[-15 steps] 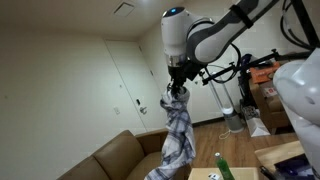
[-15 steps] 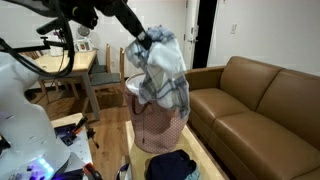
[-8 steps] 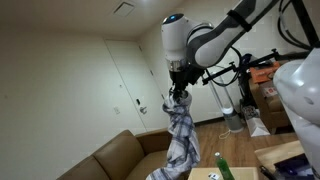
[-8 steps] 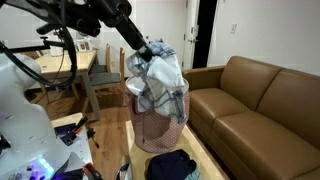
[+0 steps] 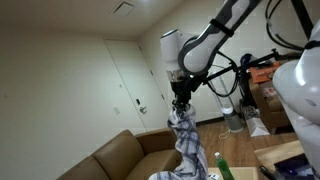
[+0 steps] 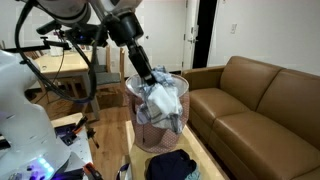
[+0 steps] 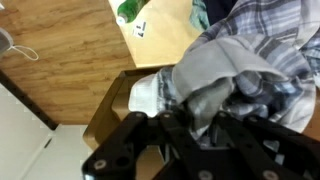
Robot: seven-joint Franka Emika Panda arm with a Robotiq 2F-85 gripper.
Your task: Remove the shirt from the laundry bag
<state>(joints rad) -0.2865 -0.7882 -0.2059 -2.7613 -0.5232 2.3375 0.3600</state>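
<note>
My gripper moves outward and down to the tabletop (image 6: 205, 160) (image 7: 168, 32) beside the dark garment next and releases the shirt, since it still drapes over the bag's opening.
My gripper (image 6: 150, 82) is shut on a grey and blue plaid shirt (image 6: 163, 102). The shirt hangs from the jaws, and its lower part still drapes over the opening of the pink mesh laundry bag (image 6: 150, 135). In an exterior view the gripper (image 5: 180, 108) points down with the shirt (image 5: 188, 150) draped below it. In the wrist view the bunched shirt (image 7: 235, 60) fills the space between the black fingers (image 7: 195, 125).
A brown sofa (image 6: 255, 100) stands beside the bag and also shows in an exterior view (image 5: 115, 155). A dark garment (image 6: 172, 166) lies in front of the bag. A wooden table and chair (image 6: 60, 66) stand behind. A green bottle (image 5: 222, 166) stands nearby.
The arm has come down. The shirt, held high above the bag a second ago, now hangs lower and drapes over the bag's opening.
</note>
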